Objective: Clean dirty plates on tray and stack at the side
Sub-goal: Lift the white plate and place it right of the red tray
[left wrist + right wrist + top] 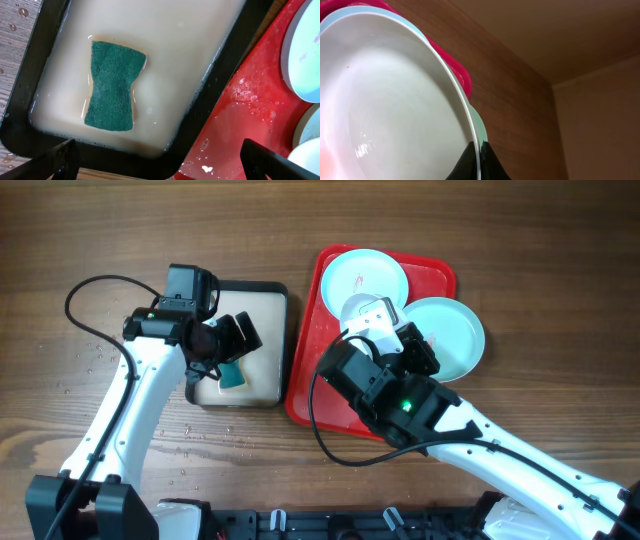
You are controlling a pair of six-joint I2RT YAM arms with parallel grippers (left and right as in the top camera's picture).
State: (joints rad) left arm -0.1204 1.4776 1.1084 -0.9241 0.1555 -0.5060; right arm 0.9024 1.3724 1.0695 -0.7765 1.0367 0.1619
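Observation:
I should carry the white plate with my right gripper to the right in the overhead view next, then down to the table, where the wood is bare (548,360) (526,145).
The red tray (320,380) holds two plates. A pale-blue plate (365,275) with a small red smear lies at its far end. Another pale-blue plate (450,335) lies over its right edge. My right gripper (395,330) is shut on the rim of the white plate (357,308), which is tilted up. In the right wrist view the fingers (479,157) pinch the white plate (395,100), with a pale-blue rim (350,14) and the tray (456,62) behind it. My left gripper (238,338) is open and empty above the cream tray. Its jaws (170,165) straddle both trays' edges.
A smaller black-rimmed cream tray (272,330) left of the red tray holds soapy water and a green sponge (112,85), which also shows in the overhead view (232,375). Water drops lie on the wooden table (90,360) at the left.

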